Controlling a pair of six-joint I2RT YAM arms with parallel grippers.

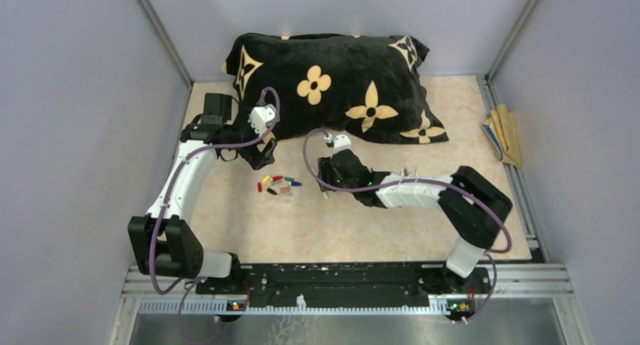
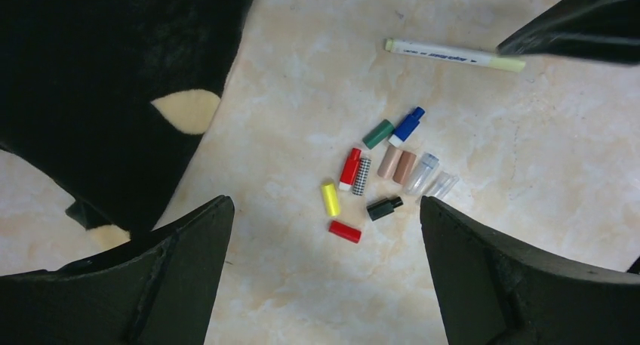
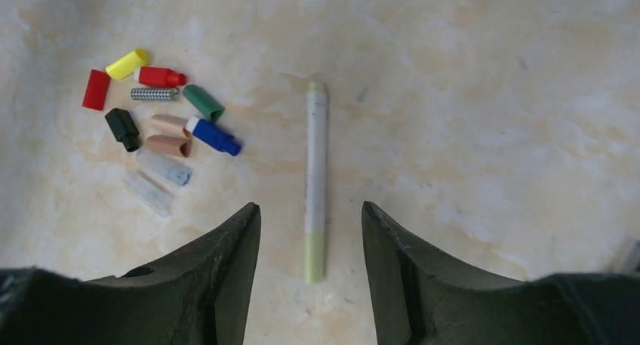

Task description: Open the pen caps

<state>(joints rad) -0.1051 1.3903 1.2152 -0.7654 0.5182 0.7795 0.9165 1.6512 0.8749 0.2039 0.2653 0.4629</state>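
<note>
The white pen lies lengthwise below and between my open fingers, so my right gripper will move down onto the middle of the pen's body [image 3: 316, 164] and close.
Several loose pen caps [image 2: 378, 133] in yellow, red, black, green, blue, tan and clear lie in a small heap on the marble table top; they also show in the right wrist view [image 3: 204, 102] and the top view [image 1: 279, 185]. One pen [image 3: 316, 164] with a grey-white barrel and a pale green cap [image 3: 315, 254] lies alone to the heap's right; it also shows in the left wrist view [image 2: 453, 55]. My right gripper [image 3: 309, 204] is open, its jaws either side of the pen's capped end, above it. My left gripper [image 2: 325, 199] is open and empty, above the heap.
A black pillow [image 1: 332, 81] with tan flowers lies at the back, its edge close to my left gripper [image 1: 260, 152]. A folded tan cloth lies at the right edge. Grey walls enclose the table on three sides.
</note>
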